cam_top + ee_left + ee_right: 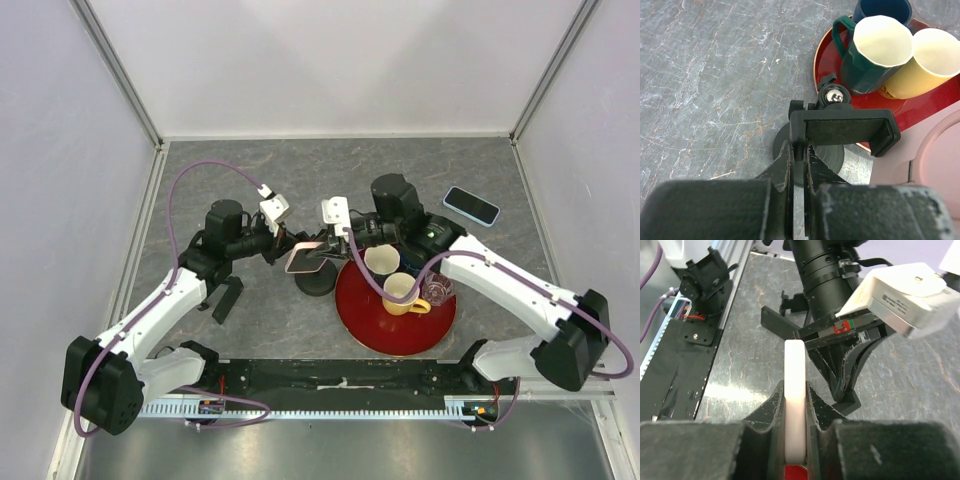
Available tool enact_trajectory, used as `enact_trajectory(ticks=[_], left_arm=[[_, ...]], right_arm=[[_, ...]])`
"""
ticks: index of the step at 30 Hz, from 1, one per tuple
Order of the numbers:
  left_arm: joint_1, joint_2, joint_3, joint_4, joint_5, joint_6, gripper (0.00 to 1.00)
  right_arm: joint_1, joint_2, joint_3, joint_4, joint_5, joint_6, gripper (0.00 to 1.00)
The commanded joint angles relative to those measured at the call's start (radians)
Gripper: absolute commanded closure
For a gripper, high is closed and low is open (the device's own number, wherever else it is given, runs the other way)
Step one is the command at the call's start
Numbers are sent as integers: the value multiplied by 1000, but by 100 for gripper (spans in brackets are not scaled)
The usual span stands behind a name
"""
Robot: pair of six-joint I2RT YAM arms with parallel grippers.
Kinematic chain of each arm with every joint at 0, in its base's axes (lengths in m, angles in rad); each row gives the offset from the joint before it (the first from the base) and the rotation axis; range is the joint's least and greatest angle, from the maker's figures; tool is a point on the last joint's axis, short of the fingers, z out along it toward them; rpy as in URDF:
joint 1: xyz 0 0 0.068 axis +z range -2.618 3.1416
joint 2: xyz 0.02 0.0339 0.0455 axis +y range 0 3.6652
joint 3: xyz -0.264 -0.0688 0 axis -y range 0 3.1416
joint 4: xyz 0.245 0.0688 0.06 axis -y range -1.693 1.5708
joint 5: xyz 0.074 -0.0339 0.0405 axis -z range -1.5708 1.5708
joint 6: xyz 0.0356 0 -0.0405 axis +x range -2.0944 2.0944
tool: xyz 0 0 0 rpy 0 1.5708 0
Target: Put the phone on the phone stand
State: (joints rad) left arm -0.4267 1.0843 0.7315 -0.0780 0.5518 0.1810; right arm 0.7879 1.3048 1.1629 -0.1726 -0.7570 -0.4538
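Observation:
The phone hangs tilted outside the wide cradle, so the robot should next shift its right gripper to the left in the top view, turn the phone against the cradle and release.
The pink phone hangs tilted above the table, with my right gripper shut on its right end. In the right wrist view the phone shows edge-on between the fingers. The black phone stand has a round base and a wide cradle. My left gripper is shut on the cradle's left clamp arm and, seen from above, the left gripper sits just left of the phone. The phone is beside the cradle's right end.
A red tray right of the stand carries a green mug, a yellow mug and a glass piece. A blue-cased phone lies at the back right. A black part lies at the left.

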Motion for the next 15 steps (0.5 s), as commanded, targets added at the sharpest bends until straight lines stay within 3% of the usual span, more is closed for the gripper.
enact_trajectory(ticks=[1, 15], left_arm=[[-6, -27, 5, 35, 112, 44, 98], [-6, -30, -7, 24, 172, 69, 98]], right_arm=[[-6, 88, 148, -83, -157, -221, 100], [-6, 300, 346, -139, -245, -289, 100]])
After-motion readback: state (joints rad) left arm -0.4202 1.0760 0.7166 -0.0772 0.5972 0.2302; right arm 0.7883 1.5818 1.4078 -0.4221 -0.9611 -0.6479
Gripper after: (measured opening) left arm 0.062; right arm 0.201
